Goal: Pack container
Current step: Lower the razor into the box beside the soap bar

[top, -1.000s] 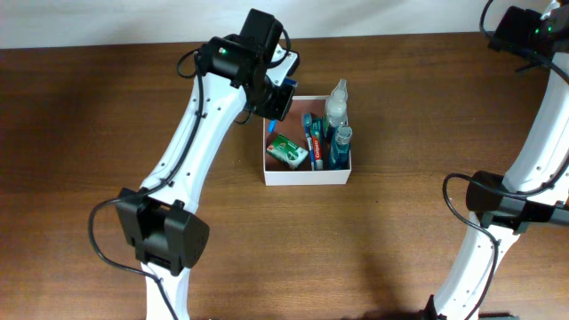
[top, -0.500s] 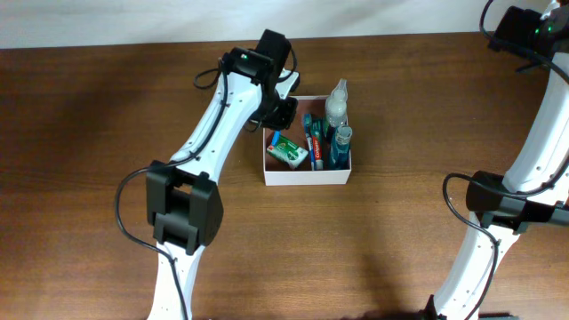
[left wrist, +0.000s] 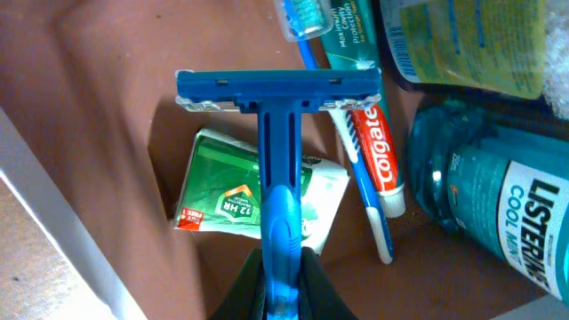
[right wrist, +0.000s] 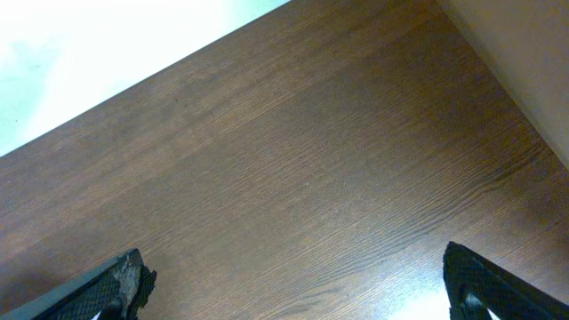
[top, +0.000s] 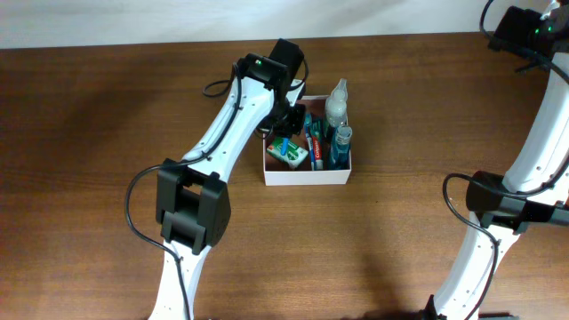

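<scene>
Next, the left gripper brings the razor (left wrist: 280, 124) down to its left in the wrist view, across the end of the green soap bar nearest the container's side, and releases it.
The container (top: 307, 176), a white-walled square box with a reddish-brown floor (left wrist: 98, 98), sits mid-table. Inside lie a green soap packet (left wrist: 244, 200), a Colgate tube (left wrist: 382, 156), a blue toothbrush (left wrist: 366, 209), a Listerine bottle (left wrist: 502, 213) and a clear bottle (top: 336, 102). My left gripper (left wrist: 283, 271) is shut on the handle of a blue razor (left wrist: 280, 124), whose head hangs over the soap packet inside the box. In the overhead view the left gripper (top: 286, 114) is over the box's left half. My right gripper (right wrist: 298, 293) is open above bare table, holding nothing.
The right arm (top: 524, 31) is raised at the far right corner, away from the box. Brown wooden table (top: 427, 107) surrounds the container. A pale wall runs along the table's far edge (right wrist: 89, 44).
The left arm has moved mostly down, lowering the razor into the box. The right arm has not moved.
</scene>
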Available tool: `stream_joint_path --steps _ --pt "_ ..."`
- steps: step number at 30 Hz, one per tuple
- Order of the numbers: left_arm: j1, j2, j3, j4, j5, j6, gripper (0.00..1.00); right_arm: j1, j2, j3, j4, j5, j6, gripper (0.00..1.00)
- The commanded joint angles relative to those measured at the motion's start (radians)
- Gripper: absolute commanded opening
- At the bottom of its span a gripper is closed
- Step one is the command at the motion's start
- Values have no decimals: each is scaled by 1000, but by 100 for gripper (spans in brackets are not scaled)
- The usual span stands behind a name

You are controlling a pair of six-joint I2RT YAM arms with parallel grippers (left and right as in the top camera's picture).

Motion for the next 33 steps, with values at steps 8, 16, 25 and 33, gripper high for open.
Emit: stream_joint_path --steps 8,16,25,33 --pt "-1 9 -7 -4 -69 -109 3 3 3 -3 -6 12 2 98" --pt "-1 29 -7 -16 -72 -132 6 4 3 -3 -6 12 2 98" --pt "-1 66 -7 -35 -71 -151 7 3 3 -3 -6 12 2 98" --pt "-1 66 -7 -28 -71 -150 22 3 3 -3 -6 12 2 98"
